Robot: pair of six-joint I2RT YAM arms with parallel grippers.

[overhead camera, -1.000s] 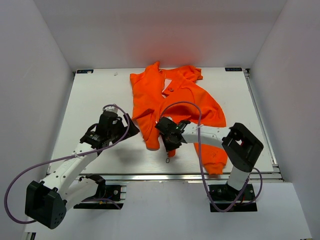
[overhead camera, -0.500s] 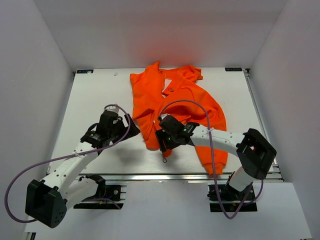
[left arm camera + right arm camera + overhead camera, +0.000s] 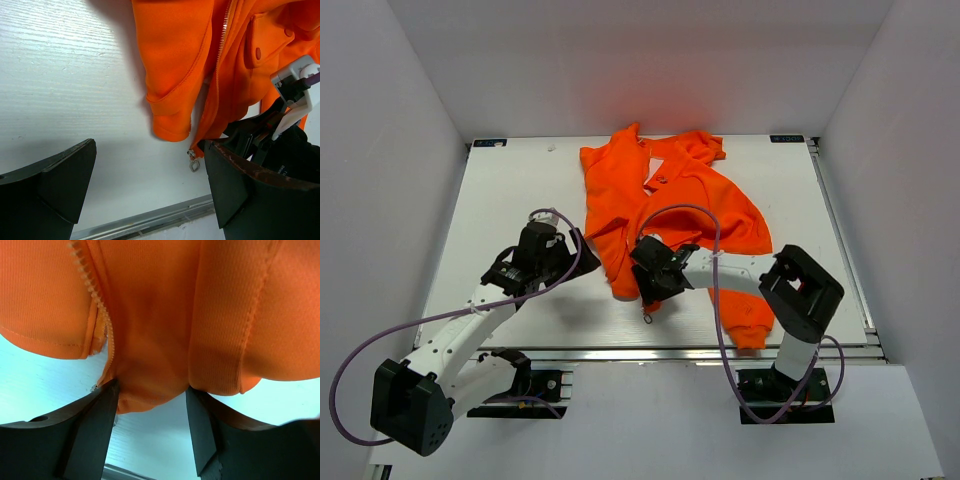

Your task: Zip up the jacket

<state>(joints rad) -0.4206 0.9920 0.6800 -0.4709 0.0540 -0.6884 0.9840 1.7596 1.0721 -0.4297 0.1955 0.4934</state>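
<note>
Next, my left gripper moves to its right in the top view and down around the jacket's unheld hem end.
The orange jacket [image 3: 665, 195] lies crumpled and unzipped on the white table, collar far, hem near. Its metal zipper pull [image 3: 647, 318] hangs off the near hem corner onto the table and also shows in the left wrist view [image 3: 193, 163]. My right gripper [image 3: 651, 284] sits at that hem; in the right wrist view it [image 3: 152, 405] stands open with the jacket's [image 3: 150, 340] hem fabric between its fingers, the zipper teeth [image 3: 100, 315] just left of its left finger. My left gripper [image 3: 566, 256] is open and empty, left of the hem [image 3: 172, 127], over bare table [image 3: 150, 190].
The table's near metal rail [image 3: 700, 352] runs just below the zipper pull. The jacket's sleeve cuff [image 3: 752, 325] lies near the right arm's base. White walls enclose the table on three sides. The right arm's black wrist [image 3: 280, 145] fills the left wrist view's right side.
My right gripper has shifted slightly left, and the zipper pull has moved left with it. The left arm has stayed put.
</note>
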